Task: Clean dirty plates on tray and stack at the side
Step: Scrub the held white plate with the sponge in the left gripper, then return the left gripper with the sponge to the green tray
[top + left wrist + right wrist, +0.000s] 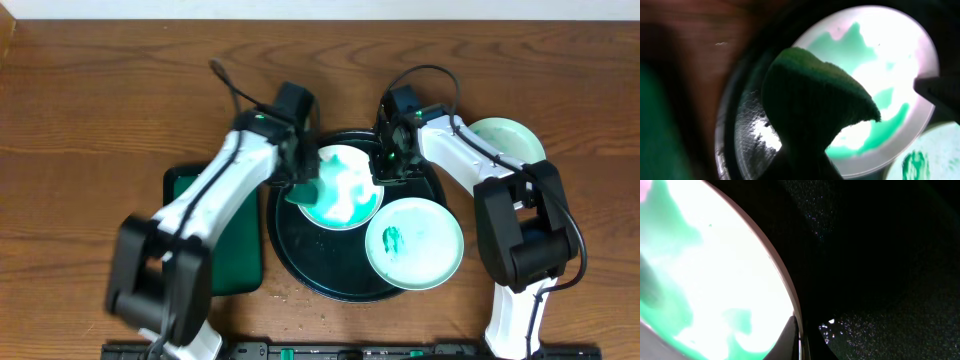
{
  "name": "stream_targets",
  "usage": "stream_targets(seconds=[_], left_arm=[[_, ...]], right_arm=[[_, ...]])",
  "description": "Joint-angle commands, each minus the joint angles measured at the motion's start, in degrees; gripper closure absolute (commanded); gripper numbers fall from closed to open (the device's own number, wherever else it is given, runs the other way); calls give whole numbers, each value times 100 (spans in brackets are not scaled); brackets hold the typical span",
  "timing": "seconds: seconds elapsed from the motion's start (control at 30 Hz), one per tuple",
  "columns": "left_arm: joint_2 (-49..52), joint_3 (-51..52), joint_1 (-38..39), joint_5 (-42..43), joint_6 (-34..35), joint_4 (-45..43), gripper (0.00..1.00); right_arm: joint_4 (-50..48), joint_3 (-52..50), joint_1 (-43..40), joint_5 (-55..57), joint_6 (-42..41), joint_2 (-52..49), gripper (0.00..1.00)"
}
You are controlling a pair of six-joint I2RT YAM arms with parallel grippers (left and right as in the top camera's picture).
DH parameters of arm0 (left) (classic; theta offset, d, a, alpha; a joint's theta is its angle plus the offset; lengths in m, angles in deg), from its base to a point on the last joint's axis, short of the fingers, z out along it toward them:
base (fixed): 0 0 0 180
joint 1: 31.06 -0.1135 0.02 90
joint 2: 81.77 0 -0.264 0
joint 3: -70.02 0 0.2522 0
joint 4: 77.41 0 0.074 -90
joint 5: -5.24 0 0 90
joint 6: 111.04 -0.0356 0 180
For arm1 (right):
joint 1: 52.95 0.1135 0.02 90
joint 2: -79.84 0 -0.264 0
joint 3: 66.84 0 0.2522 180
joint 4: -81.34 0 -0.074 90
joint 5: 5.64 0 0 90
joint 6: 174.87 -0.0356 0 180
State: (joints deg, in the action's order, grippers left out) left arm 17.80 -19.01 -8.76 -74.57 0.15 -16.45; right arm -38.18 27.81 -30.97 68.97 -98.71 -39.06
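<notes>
The sponge in my left gripper will move off the plate next, then down onto the green tray beside the round tray, where there is open room.
The large round dark tray holds a plate with wide teal smears across it. My left gripper is shut on a dark green sponge that is held in the air above this plate's left edge; the left wrist view shows the sponge over the plate. My right gripper is shut on the plate's right rim, with one finger over the edge of the plate. A second smeared plate sits at the tray's right side. A third plate, with no smear showing, lies on the table to the right.
A smaller rectangular green tray lies left of the round tray, partly under my left arm. The table is brown wood. Small crumbs or droplets speckle the round tray's floor.
</notes>
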Motion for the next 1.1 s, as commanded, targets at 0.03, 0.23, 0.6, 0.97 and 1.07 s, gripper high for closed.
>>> stream_targets(seconds=[0.03, 0.23, 0.6, 0.97, 1.07], left_arm=[[-549, -50, -133, -717, 94, 514, 93], [-601, 50, -748, -1495, 573, 1327, 93], [-455, 874, -1902, -1493, 549, 940, 93], [42, 1261, -1941, -1493, 549, 487, 93], [52, 1261, -1941, -1493, 549, 457, 93]], right_arm=[[-79, -107, 42, 188, 63, -210, 99], [-81, -107, 42, 188, 63, -210, 99], [-94, -107, 42, 186, 107, -210, 99], [-96, -107, 42, 186, 107, -210, 99], [-92, -107, 42, 186, 107, -210, 99]])
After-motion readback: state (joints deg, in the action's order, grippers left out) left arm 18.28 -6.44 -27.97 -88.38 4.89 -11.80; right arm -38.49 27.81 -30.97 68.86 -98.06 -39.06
